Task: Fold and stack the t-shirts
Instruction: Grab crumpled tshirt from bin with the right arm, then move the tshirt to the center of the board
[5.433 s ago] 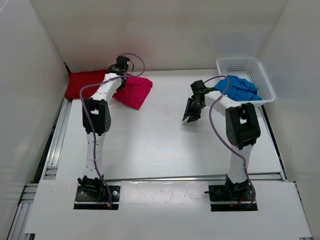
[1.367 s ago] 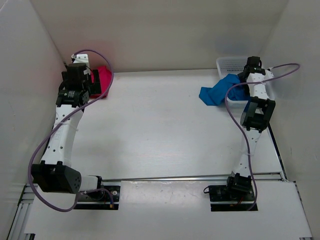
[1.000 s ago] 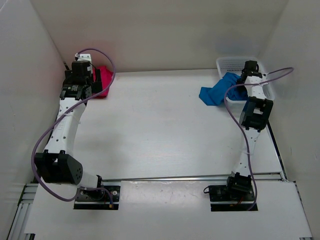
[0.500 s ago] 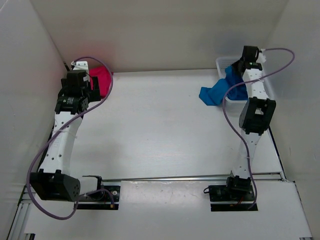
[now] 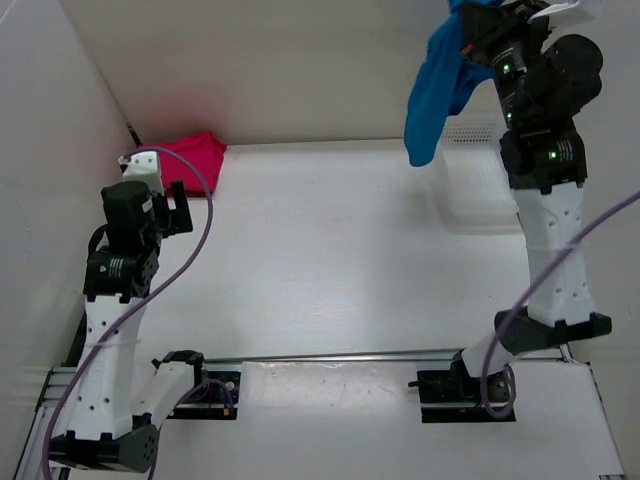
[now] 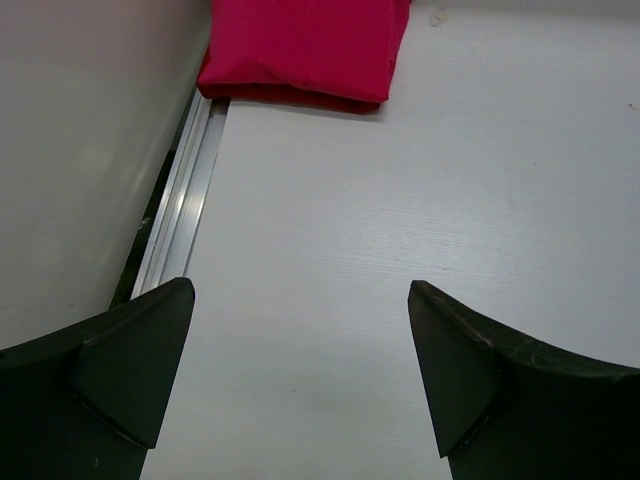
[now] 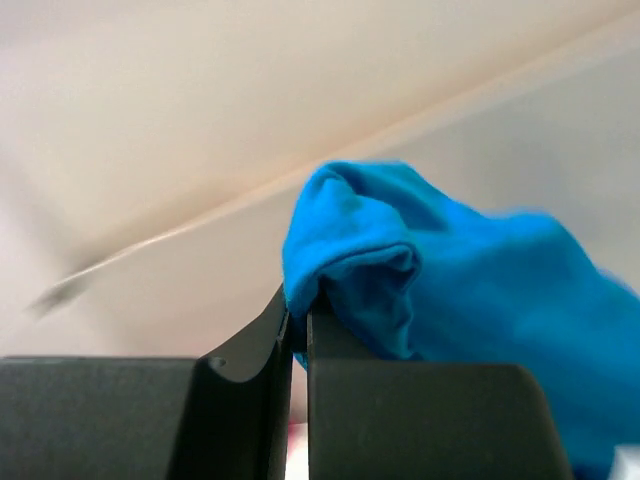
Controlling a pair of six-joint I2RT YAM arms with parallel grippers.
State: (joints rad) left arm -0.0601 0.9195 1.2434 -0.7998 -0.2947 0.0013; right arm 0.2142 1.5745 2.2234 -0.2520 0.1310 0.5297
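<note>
The blue t-shirt goes down there next, away from the basket, and my right gripper lets go of it.
My right gripper (image 5: pixel 468 18) is raised high at the back right and is shut on the blue t-shirt (image 5: pixel 432 92), which hangs down in the air. In the right wrist view the two fingers (image 7: pixel 300 310) pinch a fold of the blue fabric (image 7: pixel 460 290). The pink t-shirt (image 5: pixel 192 155) lies folded in the back left corner. In the left wrist view the pink shirt (image 6: pixel 300 45) shows a darker red edge under it. My left gripper (image 6: pixel 300 288) is open over bare table, short of that stack, with nothing between its fingers (image 5: pixel 176 212).
The white mesh basket (image 5: pixel 470 190) stands at the back right, below the hanging shirt. An aluminium rail (image 6: pixel 185 190) runs along the left wall. White walls close in the left, back and right sides.
The right arm has swung up steeply, lifting the blue shirt off the basket edge into the air. The left arm has drawn back from the pink stack toward the near side, and is now open.
</note>
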